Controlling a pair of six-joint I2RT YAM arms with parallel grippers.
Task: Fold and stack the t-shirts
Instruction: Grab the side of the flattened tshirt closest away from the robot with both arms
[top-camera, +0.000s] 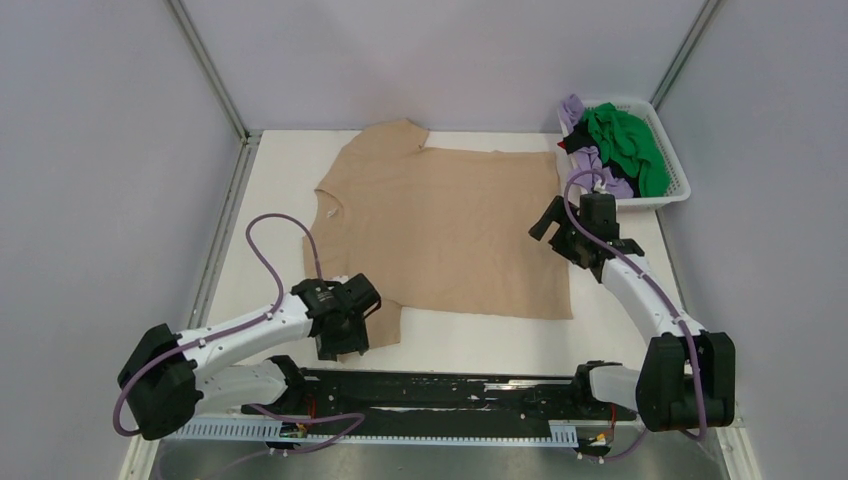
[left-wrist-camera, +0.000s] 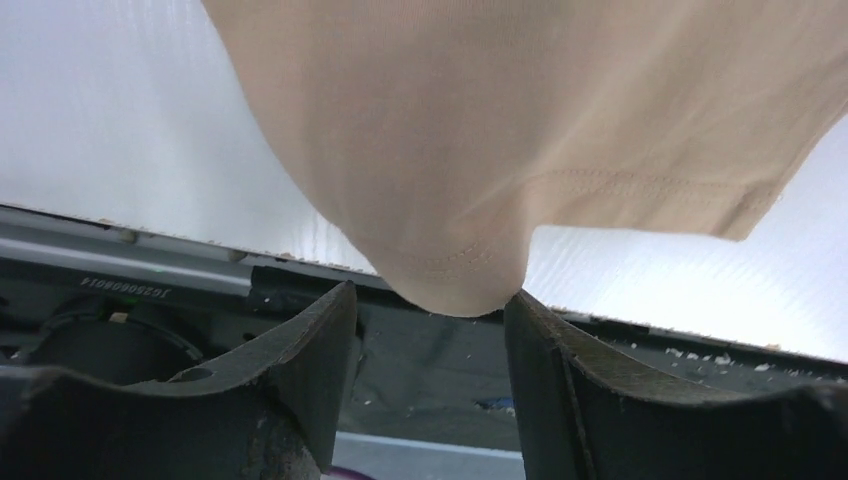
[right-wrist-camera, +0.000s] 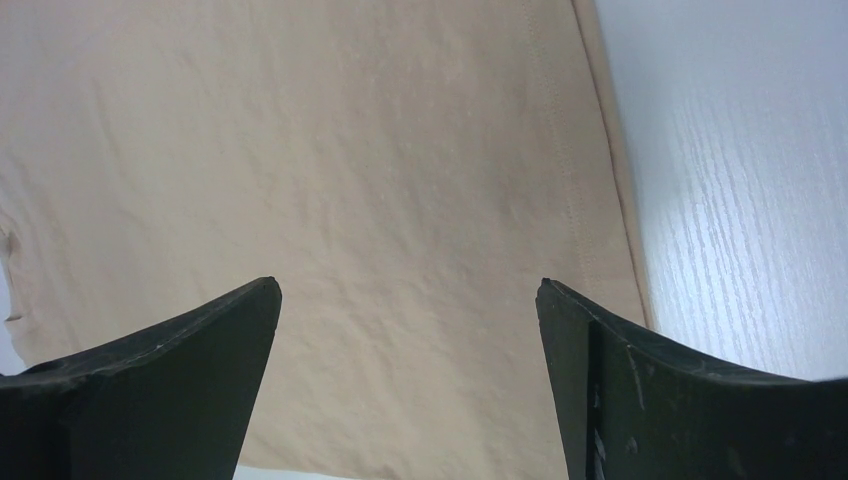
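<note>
The right gripper moves back, turns and lowers its open fingers around the tan t-shirt's near hem corner (top-camera: 569, 315) next, since it lies below and back from the gripper.
A tan t-shirt (top-camera: 440, 225) lies spread flat on the white table (top-camera: 280, 180), with its near-left sleeve (left-wrist-camera: 500, 150) bunched toward the front edge. My left gripper (top-camera: 340, 345) hovers at that sleeve. In the left wrist view its jaws stand apart around the rounded sleeve tip (left-wrist-camera: 455, 290), and the cloth brushes the right finger (left-wrist-camera: 560, 370). My right gripper (top-camera: 552, 232) hangs wide open above the shirt's right edge. Between its fingers there is only flat tan cloth (right-wrist-camera: 350, 150), with the hem (right-wrist-camera: 600, 180) beside them. Green (top-camera: 630, 140), lilac (top-camera: 572, 108) and black (top-camera: 580, 145) t-shirts lie crumpled in the basket.
A white lattice basket (top-camera: 680, 185) stands at the back right corner. The arms' black base rail (top-camera: 450, 395) runs along the near edge, just in front of the left gripper. Grey walls close in the table at left, back and right.
</note>
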